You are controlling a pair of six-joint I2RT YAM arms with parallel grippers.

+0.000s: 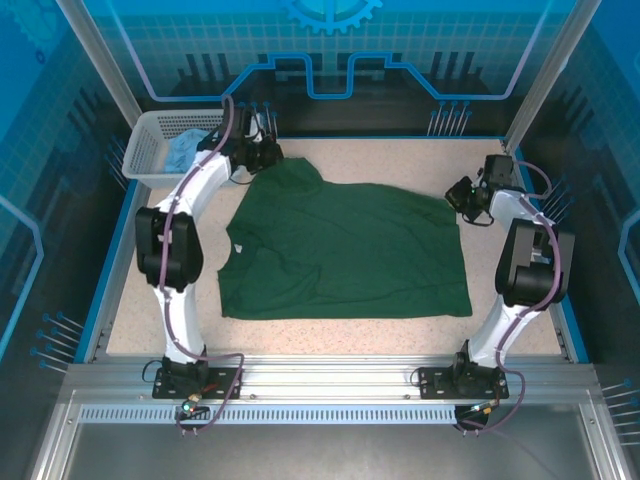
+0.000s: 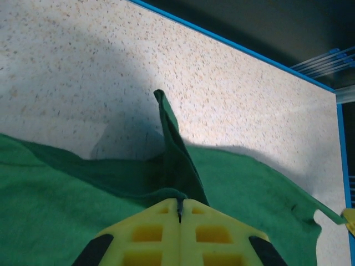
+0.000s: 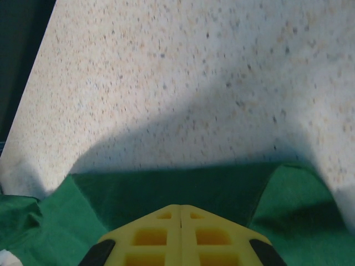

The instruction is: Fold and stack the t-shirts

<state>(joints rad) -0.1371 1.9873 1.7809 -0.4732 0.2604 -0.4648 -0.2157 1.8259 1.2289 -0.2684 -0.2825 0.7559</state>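
Observation:
Next, my left gripper draws back and down and releases the raised fold there, since the spot beside the white tag (image 1: 238, 248) lies below it and nearer my base.
The dark green t-shirt (image 1: 345, 255) lies spread across the middle of the table, its far edge drawn up at two corners. My left gripper (image 1: 265, 152) is at the far left corner. In the left wrist view its yellow fingers (image 2: 179, 206) are shut on a raised fold of the green cloth (image 2: 66, 199). My right gripper (image 1: 458, 196) is at the far right corner. In the right wrist view it (image 3: 182, 209) is shut, with the green cloth (image 3: 166, 188) rising to its tips. The light blue t-shirt (image 1: 185, 152) lies crumpled in the basket.
The white lattice basket (image 1: 140, 140) stands at the far left corner, close to my left gripper. A raised blue rim (image 1: 400, 140) runs round the speckled table (image 1: 150, 310). Bare tabletop lies in front of and beside the green shirt.

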